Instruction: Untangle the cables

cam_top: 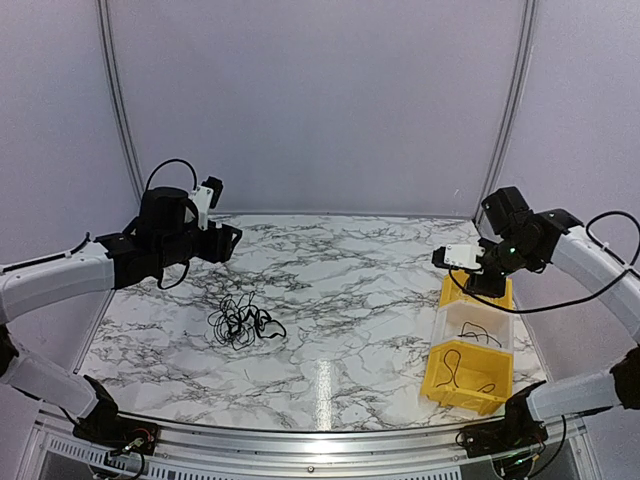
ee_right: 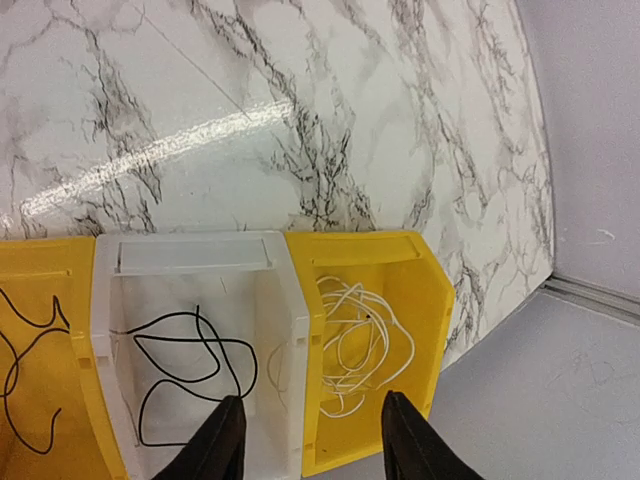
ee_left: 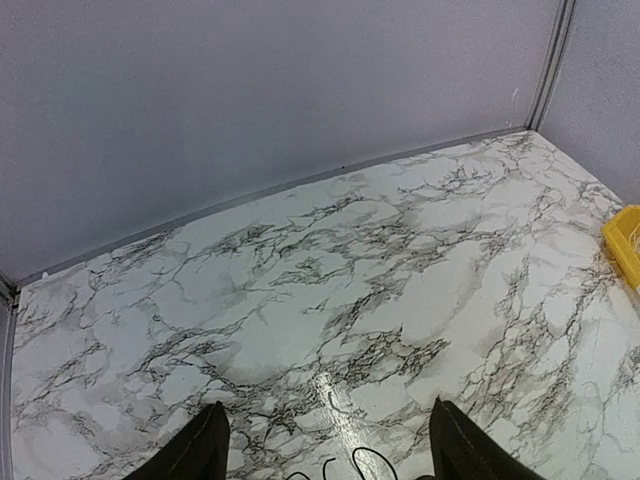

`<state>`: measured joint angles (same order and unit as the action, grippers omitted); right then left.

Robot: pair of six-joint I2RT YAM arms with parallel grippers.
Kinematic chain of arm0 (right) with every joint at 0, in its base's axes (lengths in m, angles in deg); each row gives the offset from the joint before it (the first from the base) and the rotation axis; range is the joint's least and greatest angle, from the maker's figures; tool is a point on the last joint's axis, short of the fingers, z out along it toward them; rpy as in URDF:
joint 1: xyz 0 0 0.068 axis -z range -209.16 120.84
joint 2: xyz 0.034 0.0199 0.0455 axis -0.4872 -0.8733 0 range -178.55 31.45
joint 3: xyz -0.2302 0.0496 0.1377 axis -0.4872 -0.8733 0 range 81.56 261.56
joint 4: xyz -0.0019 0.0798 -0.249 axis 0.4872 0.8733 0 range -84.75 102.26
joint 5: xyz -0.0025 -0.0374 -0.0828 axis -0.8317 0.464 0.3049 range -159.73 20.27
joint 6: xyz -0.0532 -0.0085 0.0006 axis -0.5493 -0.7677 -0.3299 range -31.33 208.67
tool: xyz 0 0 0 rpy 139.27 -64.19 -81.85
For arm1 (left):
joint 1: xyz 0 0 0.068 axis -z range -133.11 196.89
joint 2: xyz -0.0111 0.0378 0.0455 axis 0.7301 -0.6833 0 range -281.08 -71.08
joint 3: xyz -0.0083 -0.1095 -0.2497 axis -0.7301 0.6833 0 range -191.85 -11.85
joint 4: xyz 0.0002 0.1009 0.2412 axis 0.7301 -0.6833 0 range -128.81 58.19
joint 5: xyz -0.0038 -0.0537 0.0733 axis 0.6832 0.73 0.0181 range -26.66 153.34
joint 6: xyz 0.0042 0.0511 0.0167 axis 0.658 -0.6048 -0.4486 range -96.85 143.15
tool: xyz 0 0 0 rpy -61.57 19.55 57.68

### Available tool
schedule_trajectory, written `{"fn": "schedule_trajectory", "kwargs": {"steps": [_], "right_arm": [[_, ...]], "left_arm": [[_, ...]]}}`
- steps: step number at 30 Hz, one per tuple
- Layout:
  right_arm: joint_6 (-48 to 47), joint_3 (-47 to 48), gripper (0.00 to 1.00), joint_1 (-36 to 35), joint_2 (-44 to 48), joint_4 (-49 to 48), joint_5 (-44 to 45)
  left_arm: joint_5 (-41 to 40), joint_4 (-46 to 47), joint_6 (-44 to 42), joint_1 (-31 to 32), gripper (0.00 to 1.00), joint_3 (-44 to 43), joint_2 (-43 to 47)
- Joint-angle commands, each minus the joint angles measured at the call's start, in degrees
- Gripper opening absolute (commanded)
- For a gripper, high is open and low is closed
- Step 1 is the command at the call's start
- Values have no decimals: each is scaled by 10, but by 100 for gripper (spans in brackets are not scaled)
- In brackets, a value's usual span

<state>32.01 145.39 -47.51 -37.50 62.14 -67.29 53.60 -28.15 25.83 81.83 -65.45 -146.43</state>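
Observation:
The far edge of the black bundle (cam_top: 245, 298) (ee_left: 374, 454) has thin loops that stick out from the tangle, so my left gripper needs to come down open onto it and close there.
A tangled bundle of thin black cables (cam_top: 243, 322) lies on the marble table (cam_top: 350, 270), left of centre. Only a few of its loops (ee_left: 372, 463) show at the bottom edge of the left wrist view. My left gripper (cam_top: 228, 243) is open and empty, held above the table behind the bundle; it also shows in the left wrist view (ee_left: 330, 455). My right gripper (cam_top: 482, 283) is open and empty above the far bins, as the right wrist view (ee_right: 312, 440) shows. Below it, a white cable (ee_right: 365, 345) lies coiled in a yellow bin (ee_right: 430, 300).
Three bins stand in a row at the right: the far yellow bin (cam_top: 478, 293), a white bin (cam_top: 470, 325) holding a black cable (ee_right: 185, 365), and a near yellow bin (cam_top: 462, 380) holding another black cable (ee_right: 25, 350). Grey walls enclose the table.

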Motion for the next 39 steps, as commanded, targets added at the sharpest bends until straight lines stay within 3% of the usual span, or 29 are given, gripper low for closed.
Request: {"fn": "schedule_trajectory", "kwargs": {"steps": [1,6,11,20,24,33,39], "right_arm": [[-14,38,49,4,29,32,-73],[28,36,49,4,45,-24,-176],[123,-23,49,4,58,-179,-320],[306,-94,42,3,-30,-405,-482],[283,-109,41,1,-38,-397,-459],[257,-150,43,2,-25,-409,-439],[254,-152,43,2,-31,-410,-436]], "left_arm": [[4,-59,20,2,72,-50,-12],[13,-127,72,2,70,-75,-29],[4,-180,154,2,65,-50,-28],[148,-245,228,6,61,-4,-35],[158,-249,217,26,61,-15,-79],[31,-268,208,43,60,-109,-204],[2,-283,197,43,45,-155,-261]]}}
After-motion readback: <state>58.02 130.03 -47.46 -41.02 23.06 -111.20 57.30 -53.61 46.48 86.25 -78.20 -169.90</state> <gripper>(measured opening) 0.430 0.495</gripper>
